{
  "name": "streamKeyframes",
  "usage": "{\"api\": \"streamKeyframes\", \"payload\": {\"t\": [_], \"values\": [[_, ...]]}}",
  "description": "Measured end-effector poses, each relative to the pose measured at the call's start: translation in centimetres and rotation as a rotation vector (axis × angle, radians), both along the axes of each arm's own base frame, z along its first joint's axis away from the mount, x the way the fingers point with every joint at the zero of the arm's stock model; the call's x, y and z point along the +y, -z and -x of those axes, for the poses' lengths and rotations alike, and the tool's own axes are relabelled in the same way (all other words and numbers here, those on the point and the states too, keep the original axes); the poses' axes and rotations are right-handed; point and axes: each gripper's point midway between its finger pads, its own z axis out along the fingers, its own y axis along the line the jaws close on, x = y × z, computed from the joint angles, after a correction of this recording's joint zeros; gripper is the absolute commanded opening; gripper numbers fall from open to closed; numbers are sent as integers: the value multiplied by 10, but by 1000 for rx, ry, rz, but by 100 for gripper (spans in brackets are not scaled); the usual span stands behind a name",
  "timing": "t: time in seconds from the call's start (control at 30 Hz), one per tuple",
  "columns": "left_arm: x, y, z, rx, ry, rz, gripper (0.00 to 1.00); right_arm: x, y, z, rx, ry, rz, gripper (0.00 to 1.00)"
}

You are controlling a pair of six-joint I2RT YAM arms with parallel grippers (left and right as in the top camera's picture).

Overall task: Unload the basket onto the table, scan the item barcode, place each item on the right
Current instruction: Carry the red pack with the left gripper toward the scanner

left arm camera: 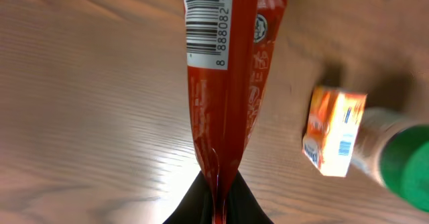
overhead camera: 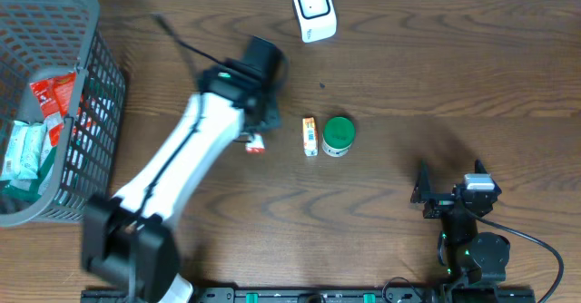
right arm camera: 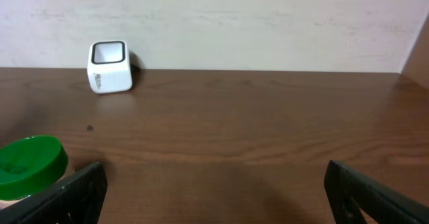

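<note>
I will next lower my left gripper to the right in the overhead view and release the packet on the tabletop beside the orange box, as it's clear there.
In the left wrist view a red packet hangs over the table, its barcode facing the camera. My left gripper is shut on the packet's thin lower edge. From overhead only a bit of the packet shows below the left gripper, near the table's middle. The white scanner stands at the far edge, well beyond the packet, and also shows in the right wrist view as the scanner facing this way. My right gripper rests open and empty at the front right, its fingers wide apart.
An orange box and a green-lidded jar lie just right of the packet; the left wrist view shows the box and the lid. A grey plastic basket with several packets stands at the left edge.
</note>
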Motion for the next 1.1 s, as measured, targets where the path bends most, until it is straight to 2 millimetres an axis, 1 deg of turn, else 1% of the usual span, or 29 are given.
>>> {"api": "streamKeyframes", "payload": {"t": [0.03, 0.07, 0.17, 0.27, 0.37, 0.47, 0.53, 0.57, 0.63, 0.73, 0.83, 0.9, 0.93, 1.0, 1.03, 1.1], "values": [[-6, 8, 0, 12, 14, -6, 8, 0, 0, 0, 0, 0, 0, 99], [-16, 20, -1, 27, 36, -13, 8, 0, 0, 0, 0, 0, 0, 99], [-33, 48, -3, 58, 71, -30, 8, 0, 0, 0, 0, 0, 0, 99], [-44, 74, -4, 86, 95, -47, 8, 0, 0, 0, 0, 0, 0, 99], [-47, 91, -4, 106, 91, -57, 7, 0, 0, 0, 0, 0, 0, 99], [-47, 100, -5, 120, 74, -61, 8, 0, 0, 0, 0, 0, 0, 99], [-47, 102, -5, 123, 71, -62, 15, 0, 0, 0, 0, 0, 0, 99], [-47, 102, -5, 123, 69, -61, 27, 0, 0, 0, 0, 0, 0, 99], [-48, 102, -5, 122, 66, -59, 40, 0, 0, 0, 0, 0, 0, 99], [-47, 102, -5, 121, 53, -57, 49, 0, 0, 0, 0, 0, 0, 99], [-46, 102, -4, 127, 62, -62, 50, 0, 0, 0, 0, 0, 0, 99], [-45, 100, -7, 122, 66, -60, 49, 0, 0, 0, 0, 0, 0, 99], [-45, 98, -9, 115, 63, -57, 42, 0, 0, 0, 0, 0, 0, 99], [-42, 90, -13, 97, 59, -48, 21, 0, 0, 0, 0, 0, 0, 99], [-41, 84, -15, 84, 58, -40, 7, 0, 0, 0, 0, 0, 0, 99], [-39, 72, -19, 55, 48, -26, 7, 0, 0, 0, 0, 0, 0, 99]]}}
